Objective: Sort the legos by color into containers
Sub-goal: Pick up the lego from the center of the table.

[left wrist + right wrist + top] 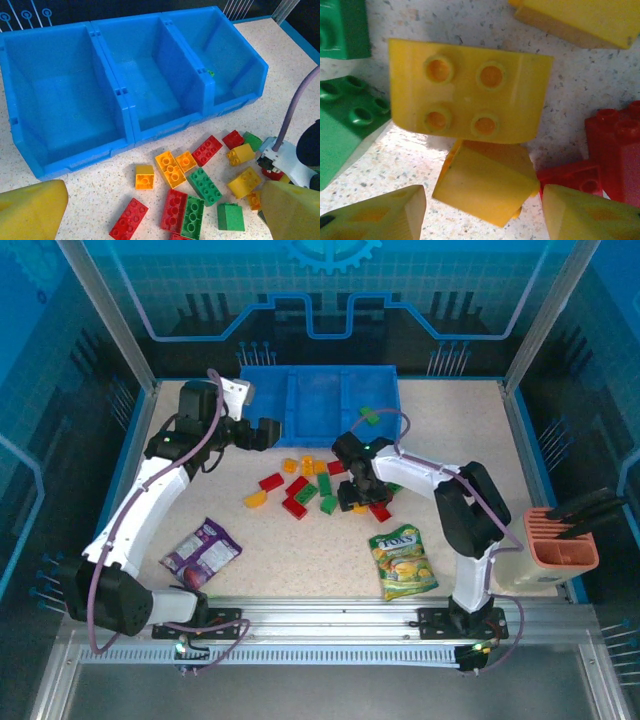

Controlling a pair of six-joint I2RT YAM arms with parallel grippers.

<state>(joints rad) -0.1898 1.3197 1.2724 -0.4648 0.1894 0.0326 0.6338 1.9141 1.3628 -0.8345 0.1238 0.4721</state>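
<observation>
My right gripper moves down and closes around the sides of the small yellow brick (360, 509) (486, 184) next, since that brick lies below it, between the open fingers.
The blue three-compartment tray (300, 405) stands at the back of the table, and a green lego (370, 416) lies in its right compartment. Red, yellow-orange and green legos (300, 487) are scattered in front of it. My left gripper (268, 432) hovers open near the tray's front left. In the left wrist view the tray (125, 135) is ahead and the open left gripper (162, 212) has loose legos (172, 170) on the table below it. My right gripper (357, 498) is low over the pile. In the right wrist view the right gripper (482, 217) is open, astride a small yellow brick (485, 187) and apart from it, below a larger four-stud yellow brick (470, 97).
A green-yellow snack bag (402, 562) lies front right and a purple snack packet (200, 552) front left. A beige-and-salmon slotted holder (562, 540) stands at the right edge. Green bricks (345, 115) and red bricks (612, 150) crowd the right gripper's sides.
</observation>
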